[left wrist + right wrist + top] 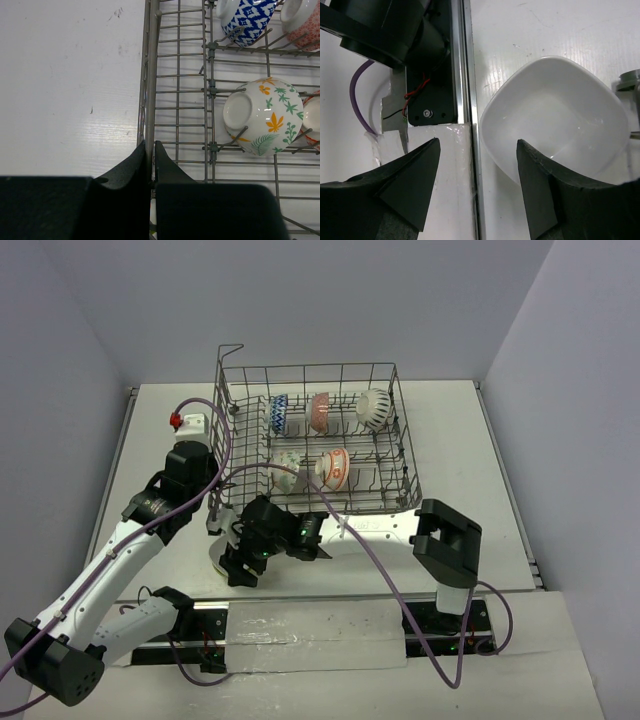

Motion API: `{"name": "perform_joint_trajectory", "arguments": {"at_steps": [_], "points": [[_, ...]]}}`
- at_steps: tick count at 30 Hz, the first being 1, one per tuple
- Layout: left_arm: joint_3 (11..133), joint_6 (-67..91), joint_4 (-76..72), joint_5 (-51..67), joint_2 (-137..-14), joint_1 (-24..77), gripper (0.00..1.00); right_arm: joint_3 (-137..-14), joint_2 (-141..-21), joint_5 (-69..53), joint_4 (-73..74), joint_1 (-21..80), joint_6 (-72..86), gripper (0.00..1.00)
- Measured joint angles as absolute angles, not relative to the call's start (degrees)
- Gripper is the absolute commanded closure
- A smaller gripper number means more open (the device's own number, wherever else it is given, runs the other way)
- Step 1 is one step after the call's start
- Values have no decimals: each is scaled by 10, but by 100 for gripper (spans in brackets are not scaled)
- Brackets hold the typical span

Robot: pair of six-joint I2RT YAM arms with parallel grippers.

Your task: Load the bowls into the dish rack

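Observation:
My right gripper is above the bowl's rim (226, 571) (487, 149) beside the taped white strip, with its open fingers already on both sides of that rim, so it should move down onto it next and close.
The grey wire dish rack (405, 455) holds a blue-white bowl (279, 413), a red-orange bowl (320, 411), a white bowl with dark marks (374, 408), a yellow-floral bowl (287, 472) and another red-orange bowl (335, 469). My left gripper (214, 504) is shut on the rack's left rim wire (151, 75); its fingertips (142, 152) pinch the wire, and the floral bowl (265, 116) lies to the right. My right gripper (477, 165) is open over a bowl with a white inside (555, 120), one finger (535, 175) above its inside. That bowl (214, 552) sits on the table in front of the rack's left corner.
A taped white strip (310, 630) and the arm bases lie along the near table edge. A purple cable (360, 540) runs over the rack's front. A black mount with red wires (427, 100) is close to my right gripper.

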State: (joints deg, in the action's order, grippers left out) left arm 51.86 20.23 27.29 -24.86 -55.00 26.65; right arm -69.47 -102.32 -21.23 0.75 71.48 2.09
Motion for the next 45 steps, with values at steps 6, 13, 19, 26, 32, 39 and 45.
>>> {"name": "perform_joint_trajectory", "arguments": {"at_steps": [6, 13, 19, 26, 32, 39, 45], "points": [[519, 202, 273, -248, -550, 266, 100, -719, -1058, -221, 9, 720, 23, 33], [519, 202, 273, -247, -550, 266, 100, -737, -1082, -221, 23, 721, 27, 39], [519, 202, 273, -246, -550, 265, 100, -747, -1100, -215, 31, 721, 31, 50], [519, 202, 273, -243, -550, 264, 100, -759, -1112, -202, 44, 721, 36, 71], [519, 202, 273, -242, -550, 263, 100, -765, -1112, -200, 39, 723, 36, 80], [519, 202, 273, -242, -550, 263, 100, -769, -1110, -197, 26, 724, 34, 100], [519, 202, 273, -242, -550, 263, 100, -768, -1105, -192, 27, 724, 35, 100]]}}
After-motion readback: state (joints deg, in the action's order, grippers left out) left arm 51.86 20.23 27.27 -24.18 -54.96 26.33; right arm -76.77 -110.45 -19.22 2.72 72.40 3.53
